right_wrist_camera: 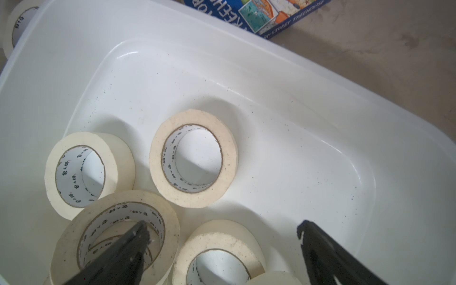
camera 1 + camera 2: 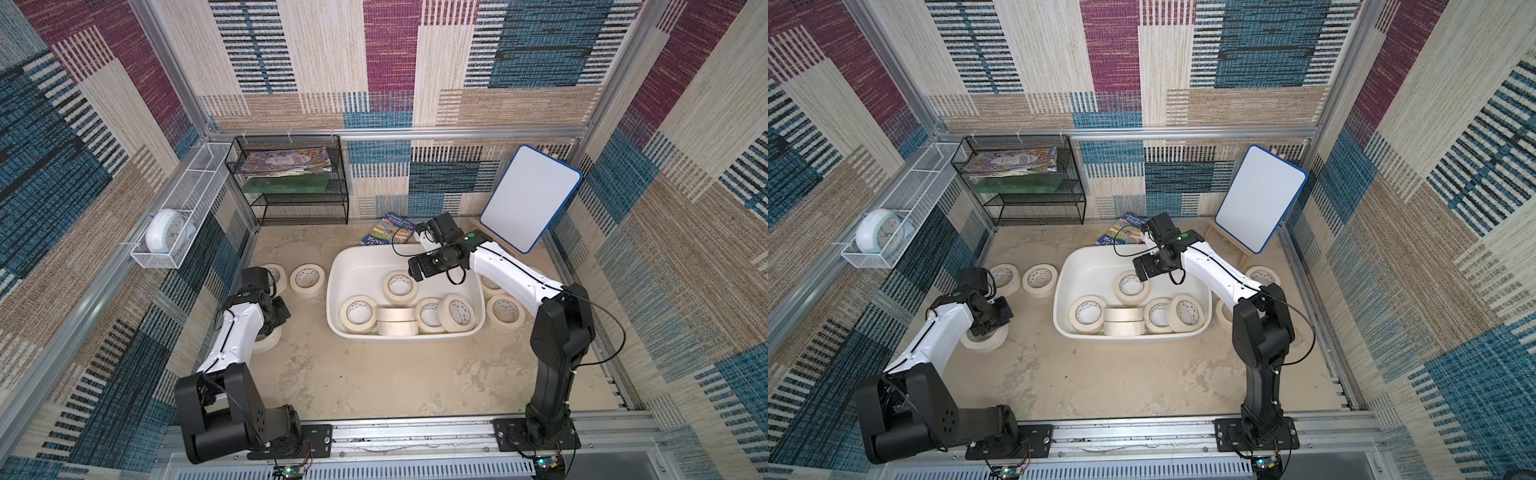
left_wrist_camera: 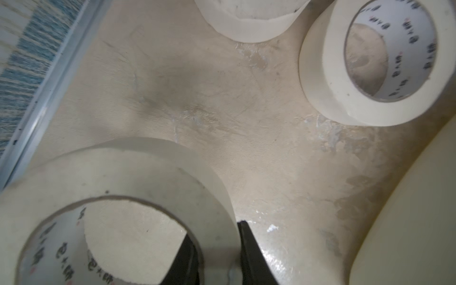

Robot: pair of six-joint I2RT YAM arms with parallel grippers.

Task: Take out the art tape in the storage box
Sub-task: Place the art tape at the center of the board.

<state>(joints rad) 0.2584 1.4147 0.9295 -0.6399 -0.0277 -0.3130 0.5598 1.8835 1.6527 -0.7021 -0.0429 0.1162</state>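
Note:
The right gripper moves down to the lone flat roll next and lowers its open fingers astride the roll's side facing the whiteboard, where bare box bottom leaves room.
The white storage box sits mid-table and holds several cream art tape rolls; one lies flat alone, the others crowd the near wall. My right gripper hangs open above the box, with nothing between its fingers. Left of the box, my left gripper is shut on the wall of a tape roll held up above the tabletop, one finger inside the ring and one outside.
More rolls lie on the table left and right of the box. A book lies behind it. A black mesh rack, a white wire basket and a whiteboard line the back and sides.

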